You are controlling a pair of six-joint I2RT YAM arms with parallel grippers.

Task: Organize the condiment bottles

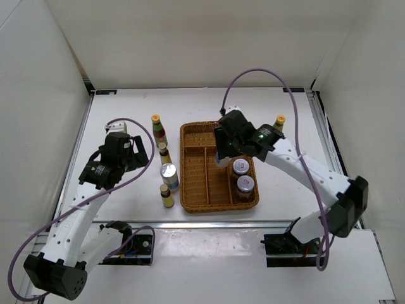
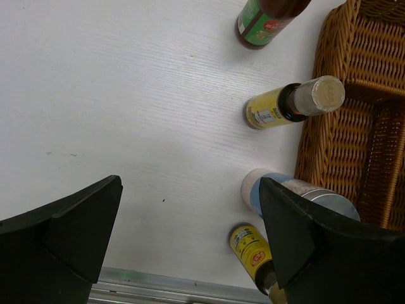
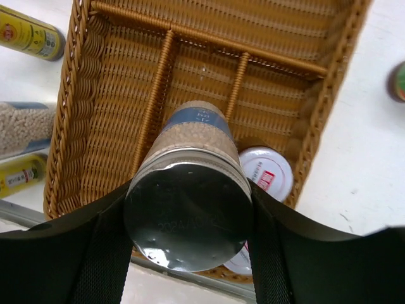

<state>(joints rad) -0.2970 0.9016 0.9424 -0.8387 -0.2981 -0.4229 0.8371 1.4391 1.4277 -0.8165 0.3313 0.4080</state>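
Note:
My right gripper lowers the silver-lidded jar next and shifts it slightly to the left in the top view, into the tray's empty narrow middle section.
My right gripper [image 1: 223, 151] is shut on a silver-lidded jar [image 3: 193, 136] and holds it upright over the wicker tray [image 1: 193, 190], beside two jars [image 1: 240, 168] [image 1: 245, 185] standing in its right compartment. I cannot tell whether the held jar touches the tray floor. Left of the tray stand a sauce bottle [image 1: 156, 130], a small brown bottle [image 1: 164, 154], a silver-lidded jar [image 1: 169, 176] and another small brown bottle [image 1: 166, 196]. A second sauce bottle [image 1: 278, 125] stands right of the tray. My left gripper [image 2: 190, 215] is open and empty, left of that row.
The left wrist view shows the row from above: sauce bottle [image 2: 266, 19], small bottle [image 2: 278, 106], jar [image 2: 266, 190], small bottle [image 2: 251, 247], then the tray wall [image 2: 329, 126]. A metal rail [image 2: 158, 285] marks the table's near edge. White walls enclose the table.

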